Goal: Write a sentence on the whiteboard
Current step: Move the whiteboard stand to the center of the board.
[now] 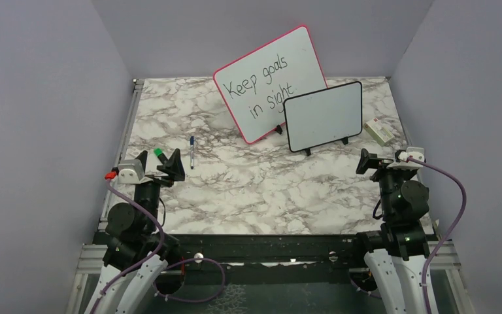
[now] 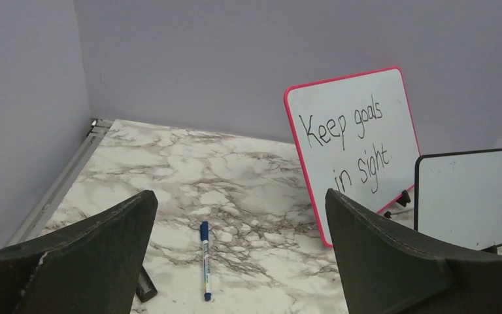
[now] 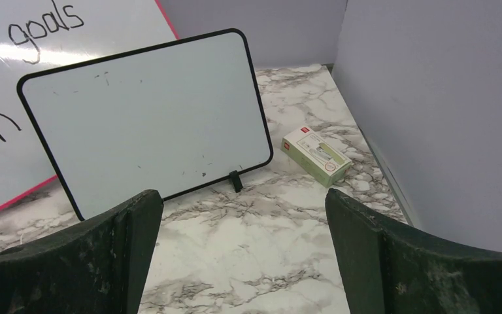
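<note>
The whiteboard foot nearer the pink-framed board sticks out below. My right gripper will go to the left in the top view next, and down around that foot.
The whiteboard (image 1: 323, 116), small and black-framed, stands on its little feet at the back right of the marble table (image 1: 261, 190). Its face (image 3: 144, 118) is blank apart from a few dark specks, and no sentence shows on it. A blue marker (image 1: 191, 152), capped, lies flat at the left. In the left wrist view the marker (image 2: 205, 260) lies just ahead of my left gripper (image 2: 240, 196). That gripper (image 1: 159, 161) is open and empty. My right gripper (image 1: 379, 160) is open and empty too. It (image 3: 238, 195) faces the whiteboard's lower edge from a short way off.
A larger pink-framed board (image 1: 268, 82) with black handwriting leans behind the whiteboard and overlaps its left side. A small white-and-green box (image 1: 379, 131) lies by the right wall. A small dark object (image 2: 145, 286) lies beside my left finger. Grey walls close in three sides.
</note>
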### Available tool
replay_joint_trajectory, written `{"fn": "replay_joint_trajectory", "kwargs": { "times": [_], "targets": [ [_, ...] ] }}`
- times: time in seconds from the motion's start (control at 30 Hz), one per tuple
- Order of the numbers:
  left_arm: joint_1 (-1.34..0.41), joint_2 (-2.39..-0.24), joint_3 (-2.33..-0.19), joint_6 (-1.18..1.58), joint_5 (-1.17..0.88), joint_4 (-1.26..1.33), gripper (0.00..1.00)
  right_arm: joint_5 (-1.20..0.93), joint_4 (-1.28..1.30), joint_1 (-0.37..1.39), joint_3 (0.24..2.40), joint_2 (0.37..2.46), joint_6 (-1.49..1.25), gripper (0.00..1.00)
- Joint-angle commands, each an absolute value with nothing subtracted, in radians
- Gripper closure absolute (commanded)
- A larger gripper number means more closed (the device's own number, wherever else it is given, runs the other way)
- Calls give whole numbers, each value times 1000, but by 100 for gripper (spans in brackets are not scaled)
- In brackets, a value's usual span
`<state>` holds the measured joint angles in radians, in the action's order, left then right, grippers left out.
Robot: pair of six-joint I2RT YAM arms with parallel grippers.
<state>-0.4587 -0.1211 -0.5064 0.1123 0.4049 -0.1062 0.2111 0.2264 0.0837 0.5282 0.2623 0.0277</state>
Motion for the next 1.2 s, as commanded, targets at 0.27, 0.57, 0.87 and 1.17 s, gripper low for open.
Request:
{"fn": "replay_joint_trajectory", "kwargs": {
  "times": [0.27, 0.57, 0.87, 1.17],
  "targets": [
    [-462, -130, -509, 124, 399, -93, 1, 175, 230, 79, 573, 310, 14, 0],
    [-462, -164, -538, 154, 375, -129, 1, 143, 327, 78, 667, 459, -79, 0],
    [-462, -215, -544, 146, 320, -139, 1, 38, 412, 78, 760, 736, -171, 0],
    [-462, -321, -587, 160, 226, -209, 1, -167, 273, 79, 730, 1013, -197, 8]
  ]
}}
